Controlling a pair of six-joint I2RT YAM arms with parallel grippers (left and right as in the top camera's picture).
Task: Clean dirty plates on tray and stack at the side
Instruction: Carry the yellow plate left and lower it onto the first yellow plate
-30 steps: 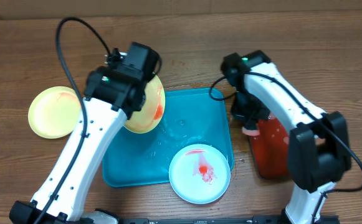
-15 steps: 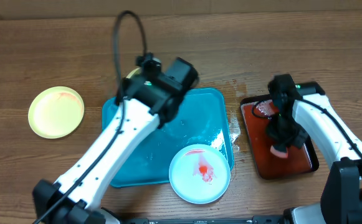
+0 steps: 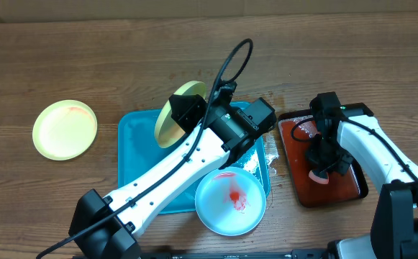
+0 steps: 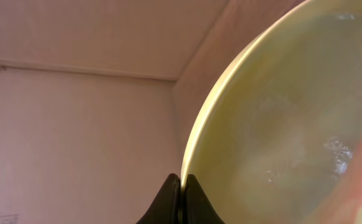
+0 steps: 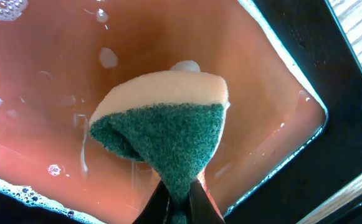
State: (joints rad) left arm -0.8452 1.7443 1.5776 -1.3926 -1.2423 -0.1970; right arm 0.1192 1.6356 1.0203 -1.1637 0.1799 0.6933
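Observation:
The pale green plate lies below and to the left of my left gripper in the overhead view, so next my gripper will swing over it, lower the tilted plate and release.
My left gripper is shut on the rim of a yellow-green plate and holds it tilted on edge above the back of the turquoise tray. The left wrist view shows the fingertips pinching the plate's wet rim. A pale green plate with a faint red trace lies on the bare wood to the left. A pale blue plate with a red smear sits at the tray's front right corner. My right gripper is shut on a sponge.
A black tray filled with reddish soapy water stands to the right of the turquoise tray; the sponge hangs over it. My left arm crosses the turquoise tray diagonally from the front left. Water drops lie between the two trays.
My left arm swung right, with the plate still above the tray's back left. My right gripper moved from the tray's edge to over the black tray.

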